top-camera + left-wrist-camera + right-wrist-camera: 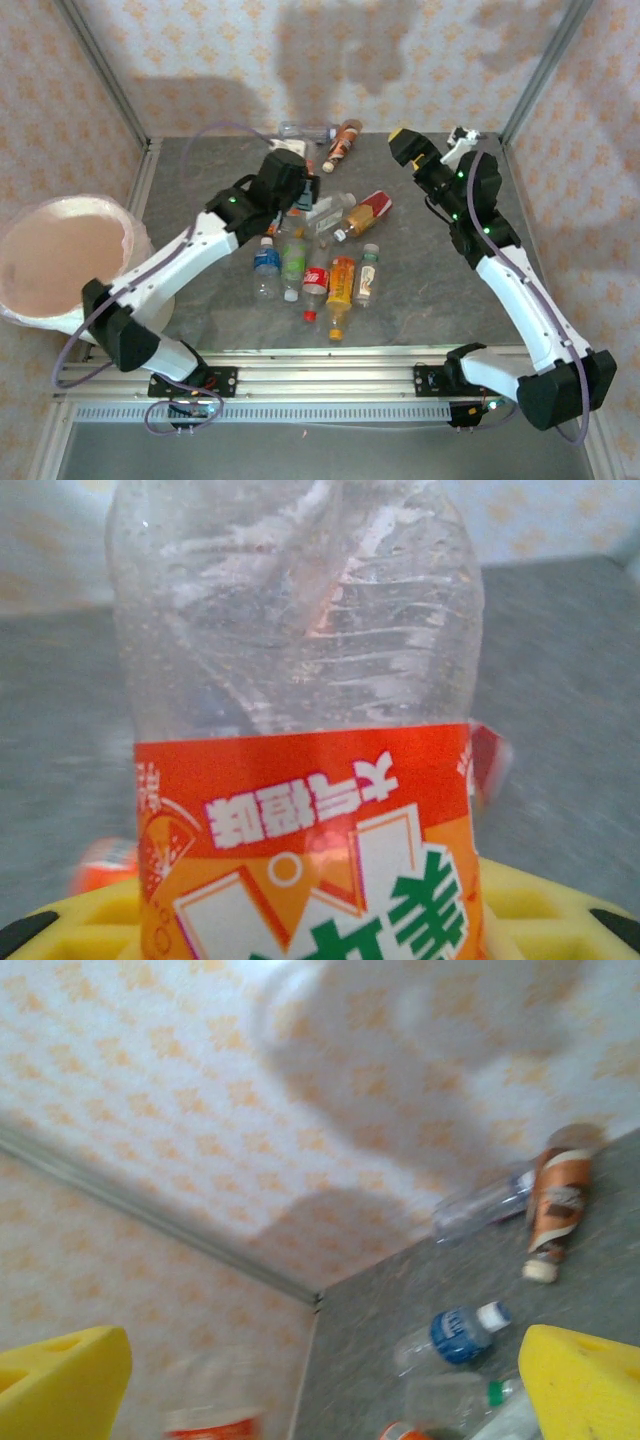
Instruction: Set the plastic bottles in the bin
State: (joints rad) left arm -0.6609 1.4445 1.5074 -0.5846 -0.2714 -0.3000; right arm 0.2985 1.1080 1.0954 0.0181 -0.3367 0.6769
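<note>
The clear bottle is in my left gripper. Next, my left gripper will swing it well aside, past the table's edge, over the bin's opening (66, 256) and let it go.
My left gripper (296, 192) hangs above the middle of the table, shut on a clear plastic bottle with an orange label (305, 810); its yellow pads (545, 900) flank the label. Over the far right of the table my right gripper (405, 140) is raised and open, its yellow pads (65, 1380) wide apart with nothing between them. Several plastic bottles lie in a cluster (315, 275) at the table's centre. A brown-labelled one (343, 143) and a clear one (305, 130) lie by the back wall. The bin (65, 255), a white bucket with a pinkish liner, stands at the left edge.
The table is walled by patterned panels with metal posts at the back corners. The arms' base rail (330, 380) runs along the near edge. In the right wrist view, a blue-labelled bottle (455, 1335) and the brown-labelled one (558, 1205) lie on the grey top.
</note>
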